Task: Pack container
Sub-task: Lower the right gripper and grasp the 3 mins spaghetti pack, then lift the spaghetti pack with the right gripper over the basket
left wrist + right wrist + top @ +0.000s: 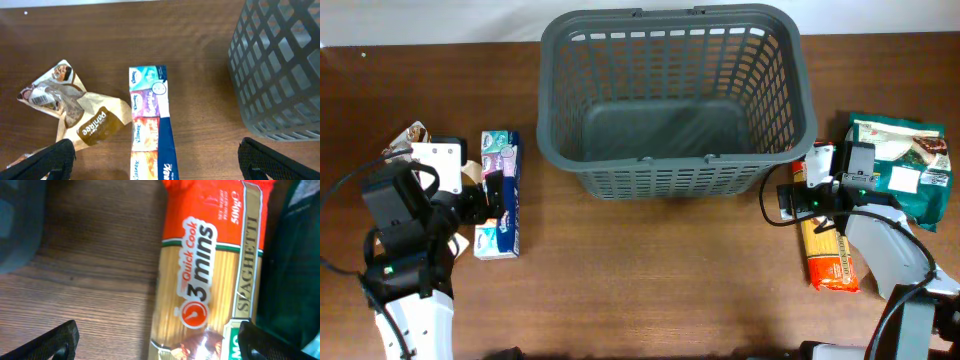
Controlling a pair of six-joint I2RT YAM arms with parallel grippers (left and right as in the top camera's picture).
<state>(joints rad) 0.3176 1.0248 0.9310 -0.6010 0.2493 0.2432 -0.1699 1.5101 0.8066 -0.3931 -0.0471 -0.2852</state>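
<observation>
I need to lower my right gripper, moving it toward the dark green bag [905, 165], and then close it across the packet, because the spaghetti packet [830, 250] is nearer the finger by that bag.
The container, a large dark grey slotted basket [670, 95], stands at the table's far middle, and nothing shows inside it. Its wall shows in the left wrist view [280, 70]. My left gripper [157, 165] is open, its fingers spread over a blue multipack of tissue packets [500, 195] [150, 120]. A brown snack bag [75, 112] lies left of the tissues. My right gripper [160, 340] is open above an orange spaghetti packet [830, 250] [210, 275], one finger on each side of it. A dark green bag [905, 165] [290, 280] lies right of the spaghetti.
The brown wooden table [660, 270] carries everything. The basket's corner [15, 225] shows at the left of the right wrist view. A pale wall strip [420, 20] runs along the far edge.
</observation>
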